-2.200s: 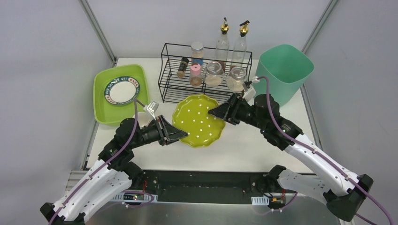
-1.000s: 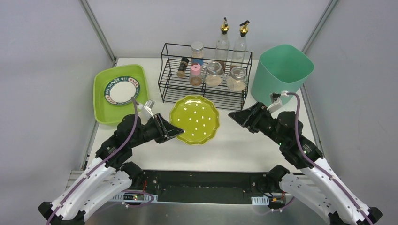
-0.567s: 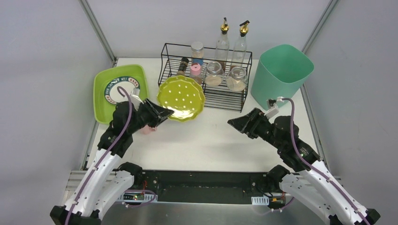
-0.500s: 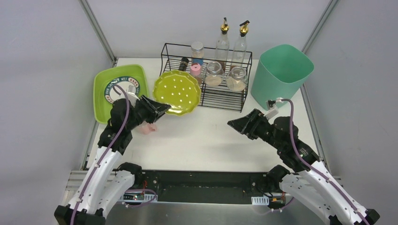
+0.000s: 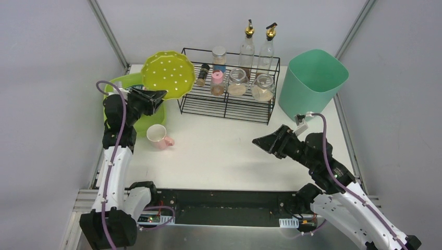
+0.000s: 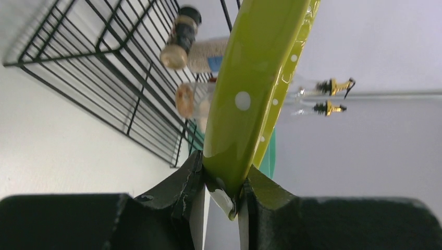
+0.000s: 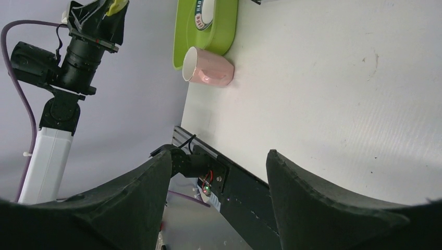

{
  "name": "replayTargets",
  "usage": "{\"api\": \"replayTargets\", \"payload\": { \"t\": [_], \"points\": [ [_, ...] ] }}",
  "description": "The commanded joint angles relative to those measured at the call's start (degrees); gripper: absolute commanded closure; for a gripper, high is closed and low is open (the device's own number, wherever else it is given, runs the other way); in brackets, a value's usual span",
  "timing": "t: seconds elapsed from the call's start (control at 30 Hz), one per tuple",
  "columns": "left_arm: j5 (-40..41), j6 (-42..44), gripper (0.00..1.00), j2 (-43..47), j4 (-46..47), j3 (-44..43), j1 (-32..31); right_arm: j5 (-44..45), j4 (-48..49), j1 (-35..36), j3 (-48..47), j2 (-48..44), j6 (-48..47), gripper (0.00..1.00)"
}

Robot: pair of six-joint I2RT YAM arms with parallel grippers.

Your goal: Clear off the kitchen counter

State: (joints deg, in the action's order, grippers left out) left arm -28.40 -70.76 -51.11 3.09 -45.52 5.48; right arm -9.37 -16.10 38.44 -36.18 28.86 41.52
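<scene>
My left gripper moves down and to the left in the top view next and releases the dotted plate onto the tub's white plate, which lies below.
The kitchen counter [image 5: 234,156] is the wide white tabletop. My left gripper [image 5: 156,96] is shut on the rim of a yellow-green dotted plate [image 5: 169,74] and holds it tilted in the air above the lime-green tub [image 5: 147,121] at the far left. In the left wrist view the plate's edge [image 6: 250,99] sits pinched between my fingers [image 6: 180,187]. A pink mug [image 5: 158,137] stands upright on the counter in front of the tub, and shows in the right wrist view [image 7: 207,66]. My right gripper [image 5: 256,141] is open and empty above the counter's right middle.
A black wire rack [image 5: 226,88] with spice jars and two oil bottles stands at the back centre. A mint-green bin [image 5: 311,83] stands at the back right. The tub holds a white plate with a dark rim [image 7: 202,13].
My left gripper has kept hold of the yellow-green plate and carried it left and back, over the lime-green tub. My right gripper let go of the plate and drew back to the right.
</scene>
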Motion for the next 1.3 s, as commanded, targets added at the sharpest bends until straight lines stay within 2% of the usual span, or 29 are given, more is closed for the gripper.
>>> {"api": "replayTargets", "payload": {
  "t": [0.0,0.23,0.43,0.8,1.27],
  "points": [
    [-3.47,-2.91,1.00,0.24,13.33,-4.79,6.49,-1.93,1.16,-0.03,0.41,-1.12,0.04,0.30],
    [-3.65,-4.56,1.00,-1.07,12.61,-2.21,18.07,-3.93,3.09,-0.01,2.01,-1.52,0.83,0.30],
    [2.11,-1.90,1.00,-0.61,6.47,0.35,22.68,-5.74,2.26,0.02,0.71,-1.47,0.15,0.30],
    [14.23,1.61,1.00,-1.15,0.74,3.97,23.53,-6.72,-0.59,0.05,1.59,-4.73,-1.45,0.30],
    [21.41,2.34,1.00,-17.30,4.16,0.56,23.50,-9.23,1.94,-0.02,5.55,-6.54,-0.28,0.29]
  ]
}}
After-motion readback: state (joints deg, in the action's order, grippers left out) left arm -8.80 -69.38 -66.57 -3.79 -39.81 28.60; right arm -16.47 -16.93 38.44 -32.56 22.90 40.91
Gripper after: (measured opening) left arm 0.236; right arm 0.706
